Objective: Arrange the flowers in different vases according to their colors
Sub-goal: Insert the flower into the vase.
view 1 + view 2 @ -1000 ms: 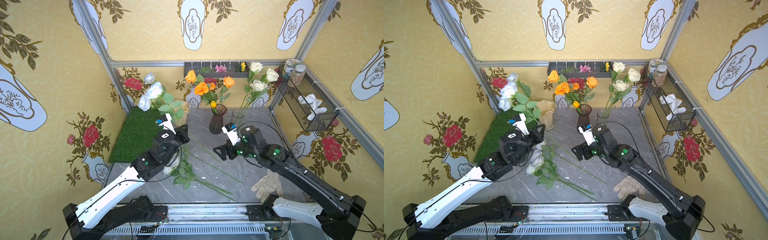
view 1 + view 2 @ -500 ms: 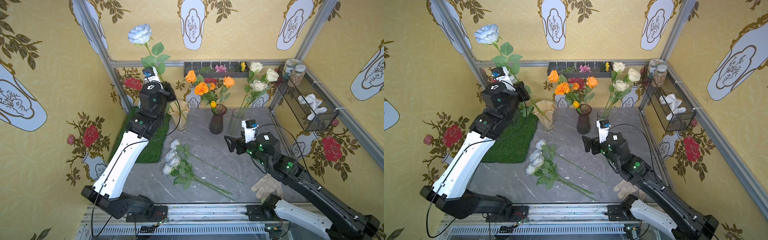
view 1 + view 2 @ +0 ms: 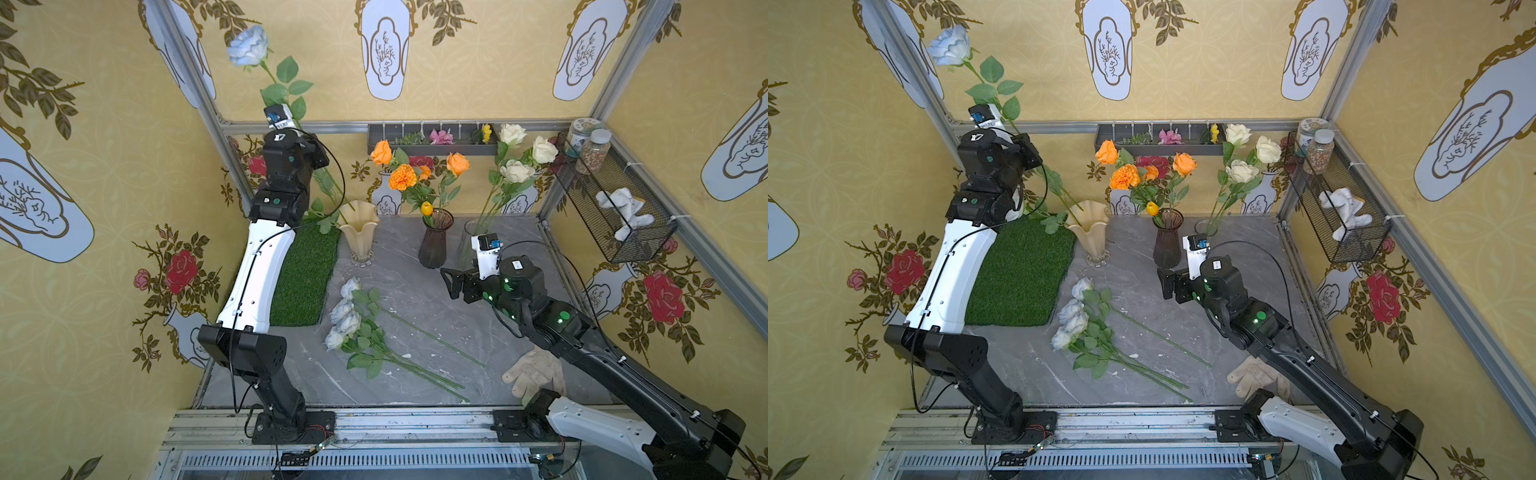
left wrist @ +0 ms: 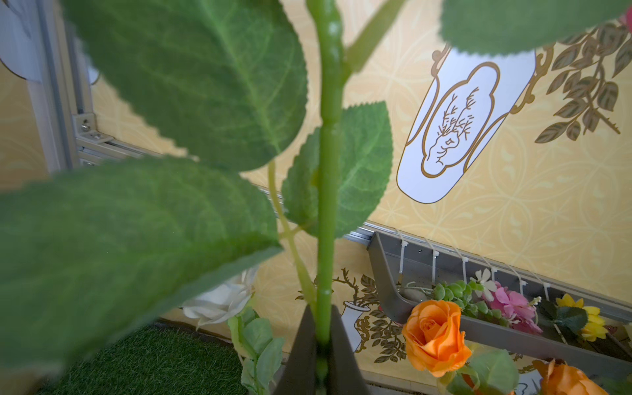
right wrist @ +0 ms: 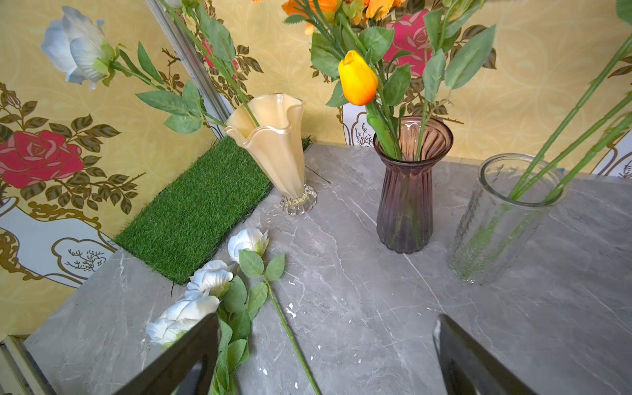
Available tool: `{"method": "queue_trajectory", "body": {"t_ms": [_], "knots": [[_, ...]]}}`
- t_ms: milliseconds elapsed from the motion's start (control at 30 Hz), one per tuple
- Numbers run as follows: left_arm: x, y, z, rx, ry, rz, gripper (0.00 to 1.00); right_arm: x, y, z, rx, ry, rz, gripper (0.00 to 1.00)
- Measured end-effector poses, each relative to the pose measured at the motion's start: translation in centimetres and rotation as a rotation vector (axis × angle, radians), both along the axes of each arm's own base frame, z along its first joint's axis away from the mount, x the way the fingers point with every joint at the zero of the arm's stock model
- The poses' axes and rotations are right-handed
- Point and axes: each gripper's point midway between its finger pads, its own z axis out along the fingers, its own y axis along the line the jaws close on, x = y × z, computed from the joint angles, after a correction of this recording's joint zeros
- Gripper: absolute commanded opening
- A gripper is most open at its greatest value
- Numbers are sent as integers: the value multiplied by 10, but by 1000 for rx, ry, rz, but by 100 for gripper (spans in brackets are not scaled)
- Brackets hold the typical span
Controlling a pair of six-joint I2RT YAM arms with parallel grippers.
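Observation:
The rose still stands high above the vase's rim, so my left gripper should next descend toward the cream ruffled vase's opening [image 3: 358, 211] and then release the green stem.
My left gripper [image 4: 321, 316] is shut on the green stem of a pale blue-white rose [image 3: 248, 45] [image 3: 949, 45], held high by the back left post. Its stem slants down into the cream ruffled vase [image 3: 359, 232] [image 5: 273, 150]. Another pale rose [image 5: 78, 44] leans out of that vase. The purple ribbed vase [image 3: 434, 245] [image 5: 407, 191] holds orange flowers [image 3: 402, 176] and a yellow tulip [image 5: 357, 78]. Cream roses [image 3: 517, 170] stand in the clear cylinder [image 5: 502, 219]. Several pale roses [image 3: 347, 318] [image 5: 208, 277] lie on the table. My right gripper [image 3: 451, 284] [image 5: 326, 319] hangs open, with nothing in it, in front of the purple vase.
A green turf mat [image 3: 305, 278] lies beside the cream vase. A work glove [image 3: 534, 372] rests at the front right by the right arm's base. A wire basket [image 3: 615, 208] with jars hangs on the right wall. A grey tray [image 3: 432, 139] of small sprigs is on the back wall.
A second ago my left gripper was low over the loose roses; it has since risen to the back left with one rose. My right gripper has drawn back to the right.

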Motion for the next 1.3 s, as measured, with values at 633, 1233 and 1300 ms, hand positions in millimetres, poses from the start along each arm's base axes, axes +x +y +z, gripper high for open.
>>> {"method": "queue_trajectory", "body": {"t_ms": [633, 1233, 1300], "knots": [[15, -12, -65, -144, 108, -49, 100, -1, 5, 22, 20, -56, 35, 97], [-113, -10, -13, -467, 19, -161, 100, -15, 3, 15, -1, 155, 70, 97], [-139, -9, -26, -489, 31, -173, 100, -16, 8, -7, -19, 253, 88, 97]]}}
